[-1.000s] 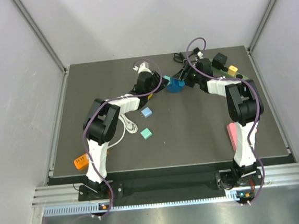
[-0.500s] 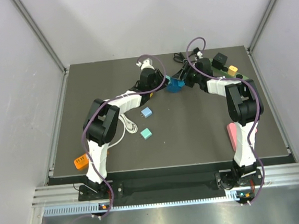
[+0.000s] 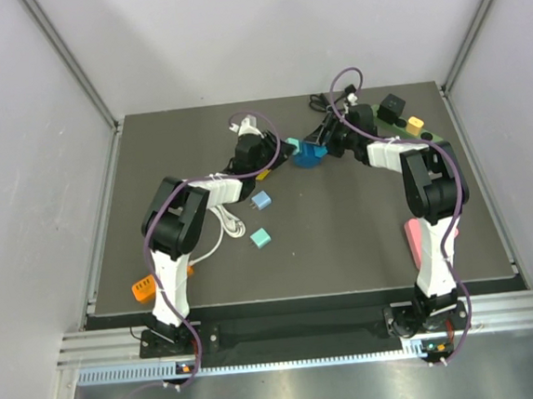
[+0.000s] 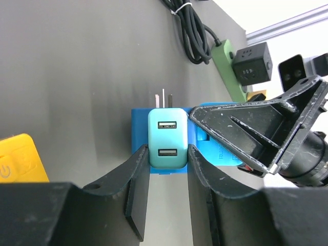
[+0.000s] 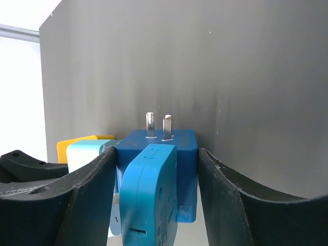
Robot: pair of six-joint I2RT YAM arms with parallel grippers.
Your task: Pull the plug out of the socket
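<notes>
My left gripper pulls the plug off the block next, then draws back, lowers and releases it. Bare tabletop beside the small cubes lies below and back from it.
My left gripper (image 4: 168, 154) is shut on a teal plug (image 4: 166, 138) with two USB ports, its pads on the plug's two sides. The plug sits against the face of a blue adapter block (image 5: 169, 154), which has two bare metal prongs on top. My right gripper (image 5: 156, 164) is shut on that block from both sides. In the top view both grippers meet at the table's back centre, left (image 3: 281, 149) and right (image 3: 323, 142). The socket, a long green power strip (image 4: 224, 61), lies further back right (image 3: 432, 135), apart from both.
A black cube adapter (image 4: 252, 61) and a yellow one (image 3: 415, 125) sit on the strip, with its black cable (image 4: 192, 31) coiled beside. A yellow block (image 4: 18, 159), two small blue cubes (image 3: 261, 200), a white cable (image 3: 227, 226), an orange piece (image 3: 144, 288) and a pink piece (image 3: 415, 238) lie around.
My left wrist has swung left and toward me, still holding the teal plug. The blue block and my right gripper have shifted slightly left with it.
</notes>
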